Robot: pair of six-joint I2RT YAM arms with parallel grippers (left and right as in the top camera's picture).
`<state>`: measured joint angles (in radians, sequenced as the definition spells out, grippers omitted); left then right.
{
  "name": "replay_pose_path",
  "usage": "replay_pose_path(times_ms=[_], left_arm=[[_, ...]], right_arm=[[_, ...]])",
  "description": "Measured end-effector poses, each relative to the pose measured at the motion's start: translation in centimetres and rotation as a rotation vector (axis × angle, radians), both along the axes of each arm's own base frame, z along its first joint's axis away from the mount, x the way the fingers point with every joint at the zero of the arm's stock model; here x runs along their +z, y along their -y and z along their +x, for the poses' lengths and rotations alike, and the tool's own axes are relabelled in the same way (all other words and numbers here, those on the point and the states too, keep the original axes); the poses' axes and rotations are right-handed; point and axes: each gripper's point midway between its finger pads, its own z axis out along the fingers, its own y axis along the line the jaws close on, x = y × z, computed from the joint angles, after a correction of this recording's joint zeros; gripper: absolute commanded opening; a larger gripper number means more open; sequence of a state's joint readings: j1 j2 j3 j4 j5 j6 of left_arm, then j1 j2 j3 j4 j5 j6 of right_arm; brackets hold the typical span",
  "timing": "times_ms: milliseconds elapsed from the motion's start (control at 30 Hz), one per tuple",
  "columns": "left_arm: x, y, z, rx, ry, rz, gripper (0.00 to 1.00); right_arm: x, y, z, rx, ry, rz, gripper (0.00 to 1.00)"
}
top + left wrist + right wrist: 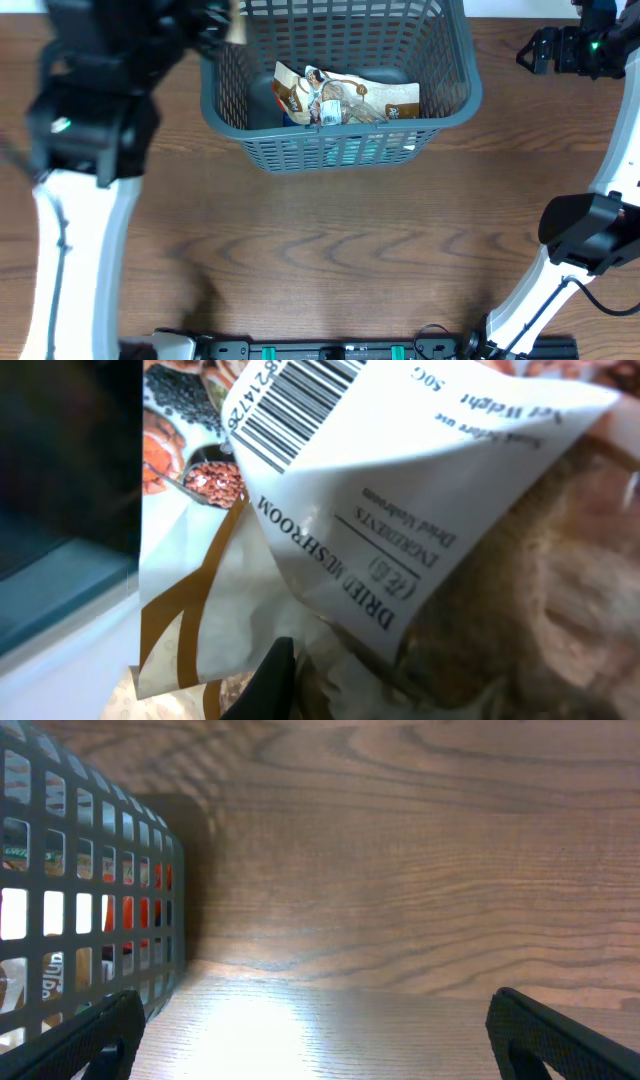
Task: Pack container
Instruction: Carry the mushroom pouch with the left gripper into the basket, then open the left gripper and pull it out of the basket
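I should bring my left gripper over the packets inside the container, lower it and let go, because the packets are below it and to its right in the overhead view.
The dark grey slotted container point(340, 132) stands at the back middle of the table, with food packets point(345, 98) lying in it. My left gripper point(212, 28) is blurred over the container's back left corner. In the left wrist view it point(278, 678) is shut on a white and brown dried mushroom packet point(400, 510) that fills the frame; only one dark finger shows. My right gripper point(535, 50) is open and empty point(320, 1040) well above the table, to the right of the container's wall point(90, 870).
Brown wooden table point(330, 250) all round. The left arm's black and white body point(85, 150) stretches along the left side, the right arm's point(590, 230) along the right edge. Red and white packets show through the container's lattice in the right wrist view.
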<state>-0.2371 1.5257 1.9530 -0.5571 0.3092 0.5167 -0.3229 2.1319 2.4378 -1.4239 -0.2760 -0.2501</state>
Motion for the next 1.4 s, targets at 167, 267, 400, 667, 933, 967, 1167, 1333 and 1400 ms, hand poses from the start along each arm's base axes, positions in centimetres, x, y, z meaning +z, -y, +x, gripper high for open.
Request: replay_pose_path(times_ms=[167,267,400,667,933,967,1167,1333,1400], left_arm=[[-6.3,7.0,2.2,-0.222,-0.098,0.073,0.06],[-12.1,10.2,2.8,-0.323,-0.213,0.152,0.06],[-19.1,11.8,2.5,-0.388,-0.392,0.236,0.06],[-27.8,10.2,1.3,-0.392,-0.655,0.375,0.06],[-28.3,9.4,1.8,-0.357,-0.646,0.425,0.99],[-28.3,9.4,1.8,-0.355,-0.646,0.427,0.99],[-28.7,8.5,1.8,-0.322,-0.661,0.463,0.99],[-28.3,6.7,2.8,-0.206,-0.664,0.474,0.98],[-27.6,5.1,3.4,-0.132,-0.665,0.458,0.98]], right_arm=[[0.0,0.0,0.0,0.003,0.0,-0.002,0.99],[0.0,0.0,0.0,0.003,-0.002,-0.002,0.99],[-0.1,0.0,-0.1,0.004,-0.006,0.0,0.99],[-0.1,0.0,-0.1,0.007,-0.006,-0.002,0.99],[-0.1,0.0,-0.1,0.014,-0.003,-0.006,0.99],[-0.1,0.0,-0.1,0.015,-0.003,-0.007,0.99],[-0.1,0.0,-0.1,0.02,-0.003,-0.009,0.99],[0.3,0.2,0.5,0.02,0.028,-0.02,0.99],[0.7,0.4,1.2,0.015,0.06,-0.029,0.99]])
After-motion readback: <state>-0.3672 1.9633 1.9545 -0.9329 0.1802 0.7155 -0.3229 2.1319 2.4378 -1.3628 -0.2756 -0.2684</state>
